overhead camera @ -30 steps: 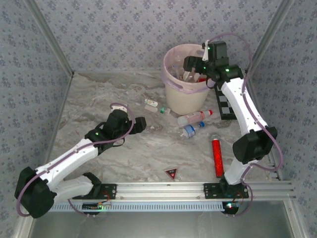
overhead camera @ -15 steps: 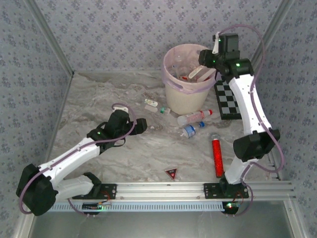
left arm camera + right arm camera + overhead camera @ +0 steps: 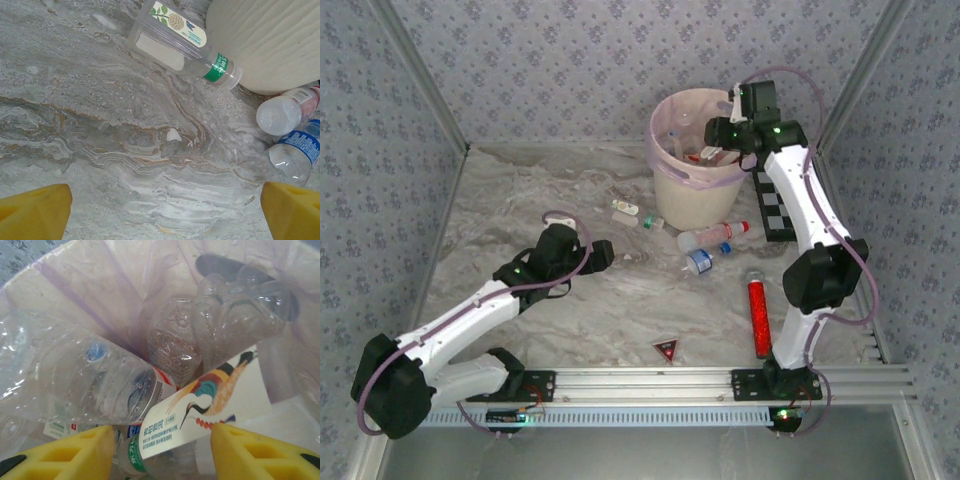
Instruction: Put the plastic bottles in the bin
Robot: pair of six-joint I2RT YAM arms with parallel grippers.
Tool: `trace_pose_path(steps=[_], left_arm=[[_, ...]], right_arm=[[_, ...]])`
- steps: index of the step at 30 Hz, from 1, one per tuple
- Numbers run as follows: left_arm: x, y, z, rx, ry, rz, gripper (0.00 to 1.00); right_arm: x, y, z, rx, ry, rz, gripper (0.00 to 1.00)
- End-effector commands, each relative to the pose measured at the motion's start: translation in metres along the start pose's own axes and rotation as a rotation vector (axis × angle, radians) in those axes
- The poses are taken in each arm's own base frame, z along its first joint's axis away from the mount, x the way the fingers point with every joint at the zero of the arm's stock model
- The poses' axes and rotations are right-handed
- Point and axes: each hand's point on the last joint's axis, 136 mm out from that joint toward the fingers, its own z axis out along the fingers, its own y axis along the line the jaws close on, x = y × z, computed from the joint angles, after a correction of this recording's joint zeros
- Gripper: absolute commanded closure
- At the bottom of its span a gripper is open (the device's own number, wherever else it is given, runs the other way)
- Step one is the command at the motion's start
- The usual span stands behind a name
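Observation:
I will move my left gripper outward toward the bin, lower it over the neck of the green-cap bottle and close, because the bottle is thinnest at its green-banded neck (image 3: 653, 222) (image 3: 218, 68).
The bin (image 3: 692, 195), a cream bucket with a pale pink liner, stands at the back of the table. My right gripper (image 3: 717, 136) hangs over its mouth. In the right wrist view the yellow fingers (image 3: 65, 455) are apart around a white crane-label bottle (image 3: 200, 412) lying on other clear bottles (image 3: 85, 380); a gap shows beside the left finger. On the table lie a green-cap bottle (image 3: 630, 212), a red-label bottle (image 3: 710, 238) and a blue-cap bottle (image 3: 702, 262). My left gripper (image 3: 603, 250) is open and empty just left of them, low over the marble (image 3: 167, 215).
A black-and-white checkerboard (image 3: 776, 212) leans right of the bin. A red glittery tube (image 3: 758, 316) lies near the right arm, and a small red triangle (image 3: 665, 349) sits by the front rail. Patterned walls close the left, back and right sides.
My right gripper swung out towards the bin's right rim and has come back over its mouth, its jaws changing width. The left arm has barely moved.

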Motion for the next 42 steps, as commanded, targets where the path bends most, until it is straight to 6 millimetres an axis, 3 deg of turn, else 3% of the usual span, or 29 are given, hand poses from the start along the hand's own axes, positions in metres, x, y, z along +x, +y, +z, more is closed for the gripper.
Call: trace_pose_path(steps=[1, 6, 10, 15, 20, 27, 29, 42], left_arm=[[-0.003, 0.003, 0.004, -0.017, 0.002, -0.065, 0.05], [-0.013, 0.017, 0.019, -0.106, -0.046, -0.307, 0.09], [-0.020, 0.007, 0.042, -0.079, -0.063, -0.506, 0.03], [-0.029, -0.032, 0.077, -0.021, -0.024, -0.616, 0.02], [-0.024, -0.067, 0.119, 0.007, 0.046, -0.691, 0.06], [-0.019, -0.098, 0.171, 0.029, 0.099, -0.761, 0.13], [-0.018, -0.100, 0.181, 0.027, 0.105, -0.784, 0.15], [-0.010, -0.095, 0.229, -0.013, 0.122, -0.852, 0.29]], right_arm=[[-0.031, 0.008, -0.066, -0.035, -0.130, 0.004, 0.37], [-0.012, -0.006, -0.101, -0.045, -0.178, 0.057, 0.21], [0.017, -0.027, -0.119, -0.007, -0.184, 0.105, 0.10], [0.069, -0.058, -0.126, 0.041, -0.116, 0.165, 0.05], [0.106, -0.079, -0.142, 0.060, -0.094, 0.231, 0.05], [0.113, -0.091, -0.166, 0.044, -0.127, 0.279, 0.05], [0.130, -0.095, -0.159, 0.054, -0.090, 0.293, 0.05], [0.137, -0.100, -0.164, 0.048, -0.094, 0.315, 0.05]])
